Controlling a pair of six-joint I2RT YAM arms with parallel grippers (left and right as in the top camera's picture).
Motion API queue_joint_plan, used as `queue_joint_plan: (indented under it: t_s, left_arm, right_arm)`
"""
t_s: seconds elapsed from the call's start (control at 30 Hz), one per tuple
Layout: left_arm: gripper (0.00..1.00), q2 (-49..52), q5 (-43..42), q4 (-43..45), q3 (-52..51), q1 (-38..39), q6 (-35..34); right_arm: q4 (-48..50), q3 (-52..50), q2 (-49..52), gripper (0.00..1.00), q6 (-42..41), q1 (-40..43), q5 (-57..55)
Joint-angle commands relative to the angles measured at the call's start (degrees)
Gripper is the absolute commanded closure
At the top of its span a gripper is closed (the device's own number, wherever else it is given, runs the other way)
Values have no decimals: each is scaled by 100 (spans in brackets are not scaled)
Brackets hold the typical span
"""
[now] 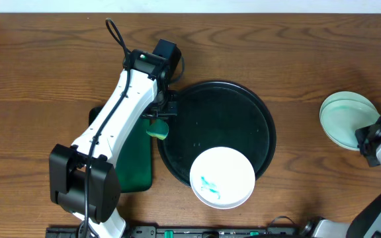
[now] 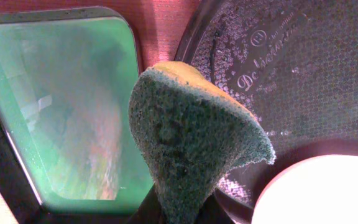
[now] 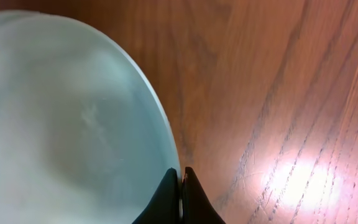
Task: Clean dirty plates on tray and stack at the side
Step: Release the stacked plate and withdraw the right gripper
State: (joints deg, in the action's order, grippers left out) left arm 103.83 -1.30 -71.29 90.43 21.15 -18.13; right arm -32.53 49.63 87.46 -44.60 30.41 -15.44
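The robot's right hand will bring the mint plate down onto another pale plate that shows below, then let go of the mint plate's near rim.
A white plate (image 1: 222,177) with teal smears lies on the front rim of the round black tray (image 1: 197,106). A pale mint plate (image 1: 344,116) lies on the table at the far right; I cannot tell whether another lies under it. My right gripper (image 1: 367,134) is shut on its near rim, as the right wrist view shows with the jaws (image 3: 181,186) pinching the plate's edge (image 3: 61,124). My left gripper (image 1: 156,118) is shut on a yellow-green sponge (image 1: 157,129) over the tray's left rim. In the left wrist view the sponge (image 2: 191,137) hangs between the jaws (image 2: 188,214).
A dark-green rectangular tray (image 1: 136,162) lies left of the black tray, partly under my left arm; it also shows in the left wrist view (image 2: 67,106). The black tray's textured floor (image 2: 291,74) and the white plate (image 2: 328,193) show there too.
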Motion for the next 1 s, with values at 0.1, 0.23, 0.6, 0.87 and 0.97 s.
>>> queue_joint_plan:
  t_s: [0.1,0.23,0.6,0.87,0.97]
  left_arm:
    - [93,76,48,-2,-44,-24,50]
    - [93,76,48,-2,-44,-24,50]
    - [93,76,48,-2,-44,-24,50]
    - [93,76,48,-2,-44,-24,50]
    - [93,76,48,0,-44,-24,50]
  right_arm:
    - [28,-15,476,99,-345,2,-221]
    - [109,-13,544,99,-361,2,-232]
    - [433,33,538,1,197,-13,313]
    - [326,426,483,1,793,-15,852]
    - [352,549,426,1,1021,-61,990]
